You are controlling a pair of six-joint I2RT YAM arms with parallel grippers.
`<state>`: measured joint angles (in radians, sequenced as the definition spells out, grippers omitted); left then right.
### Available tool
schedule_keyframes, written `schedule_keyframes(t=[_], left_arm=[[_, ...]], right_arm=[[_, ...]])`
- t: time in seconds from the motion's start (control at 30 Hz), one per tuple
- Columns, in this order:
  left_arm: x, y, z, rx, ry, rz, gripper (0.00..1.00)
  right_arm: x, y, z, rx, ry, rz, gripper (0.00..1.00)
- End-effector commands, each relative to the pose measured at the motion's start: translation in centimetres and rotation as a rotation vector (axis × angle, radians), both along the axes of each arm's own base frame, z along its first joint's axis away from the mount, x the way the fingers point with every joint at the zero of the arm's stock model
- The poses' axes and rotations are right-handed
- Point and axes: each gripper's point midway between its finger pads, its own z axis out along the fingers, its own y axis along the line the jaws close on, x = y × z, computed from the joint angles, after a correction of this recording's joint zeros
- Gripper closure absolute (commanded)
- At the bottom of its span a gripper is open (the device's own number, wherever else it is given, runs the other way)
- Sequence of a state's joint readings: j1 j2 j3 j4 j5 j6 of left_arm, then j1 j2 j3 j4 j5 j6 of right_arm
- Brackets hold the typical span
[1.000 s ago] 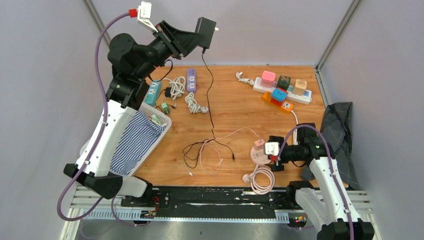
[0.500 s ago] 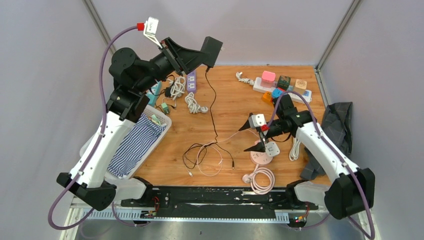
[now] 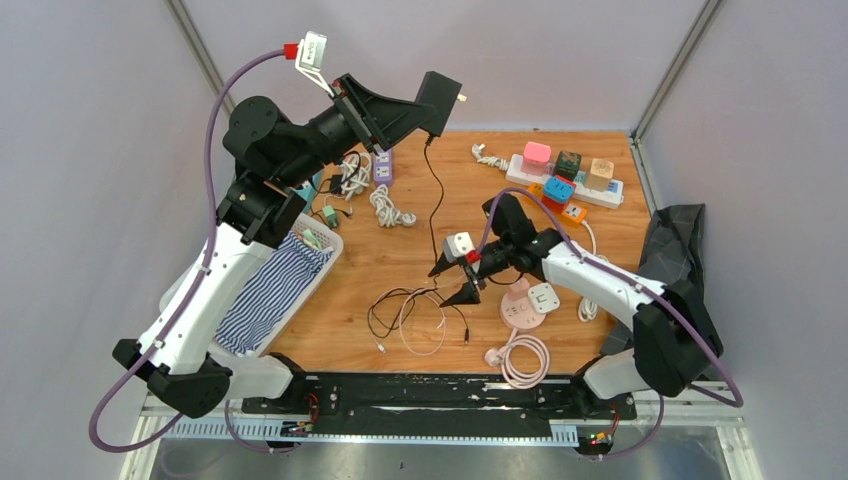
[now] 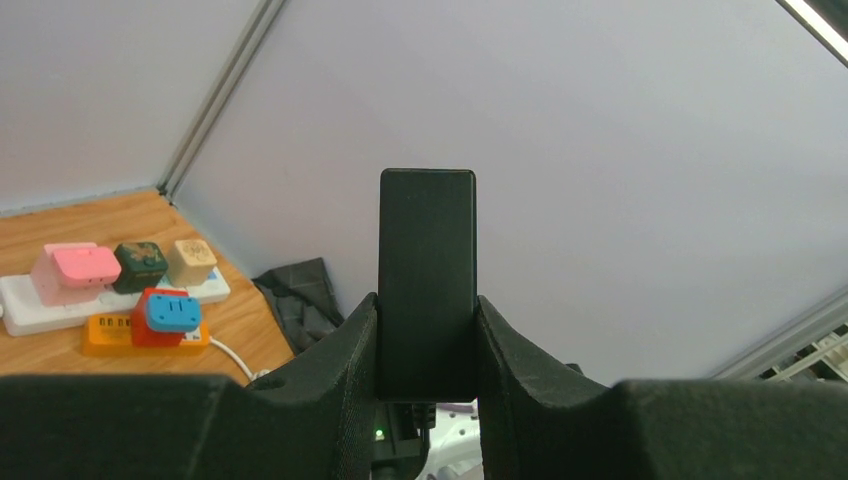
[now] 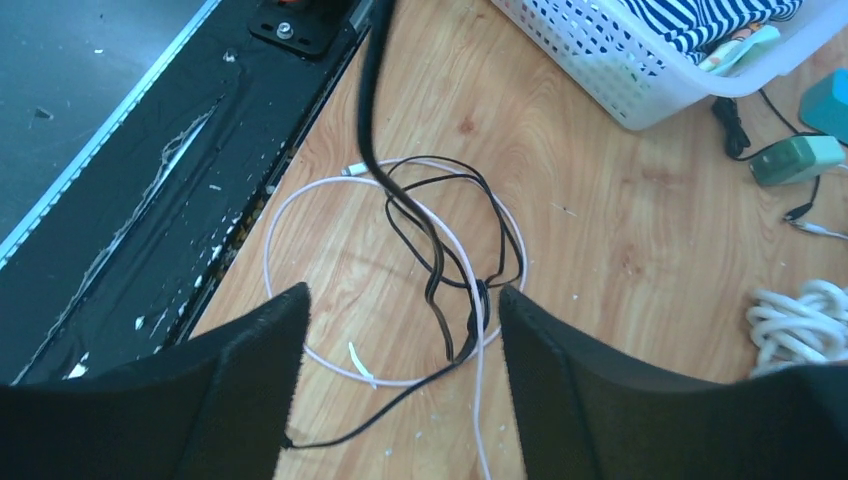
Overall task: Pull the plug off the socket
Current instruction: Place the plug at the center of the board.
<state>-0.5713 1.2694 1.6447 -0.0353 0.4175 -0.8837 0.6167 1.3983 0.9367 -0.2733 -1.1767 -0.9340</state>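
Observation:
The left gripper moves down and to the left in the top view to the cables by the teal strip next to release the plug, its pins bare.
My left gripper (image 3: 428, 108) is raised high over the back of the table and is shut on the black plug (image 3: 441, 98), a boxy adapter whose bare metal pins point right, clear of any socket. In the left wrist view the plug (image 4: 427, 250) stands clamped between both fingers of the left gripper (image 4: 427, 310). Its black cable (image 3: 432, 215) hangs down to a tangle (image 5: 440, 250) on the wood. My right gripper (image 3: 450, 285) hovers open above that tangle, and in its own view the right gripper (image 5: 402, 300) has nothing between its fingers. A round pink socket (image 3: 515, 312) lies just right of it.
A white basket (image 3: 335, 245) with striped cloth stands at the left. At the back right lie a white power strip (image 3: 520, 172) with coloured cube plugs and an orange strip (image 3: 572, 212). Purple (image 3: 382, 158) and teal (image 3: 305, 180) strips lie at the back left. Dark cloth (image 3: 675, 240) sits at the right edge.
The left arm has carried the plug further right at the same height. The right arm has swung from the front right corner leftward over the cable tangle, jaws narrowing a little.

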Motion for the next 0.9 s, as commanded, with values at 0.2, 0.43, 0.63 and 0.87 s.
schedule_keyframes(t=[0.2,0.43,0.63,0.87], left_arm=[[-2.0,1.8,0.5,-0.005,-0.08,0.042,1.0],[-2.4,3.3,-4.1,0.12,-0.134,0.122,1.0],[-0.2,3.7,-12.1,0.356,-0.182,0.201,1.0],[2.9,2.2,-19.4,0.519,-0.174,0.189,1.0]], right_arm=[[-1.9,0.2,-1.5,0.017,0.115,0.018,0.97],[-2.8,-4.3,3.6,0.134,0.115,-0.015,1.0],[-2.5,-7.6,10.0,0.173,0.141,-0.165,1.0],[-0.4,-7.4,17.6,0.169,0.335,-0.204,1.0]])
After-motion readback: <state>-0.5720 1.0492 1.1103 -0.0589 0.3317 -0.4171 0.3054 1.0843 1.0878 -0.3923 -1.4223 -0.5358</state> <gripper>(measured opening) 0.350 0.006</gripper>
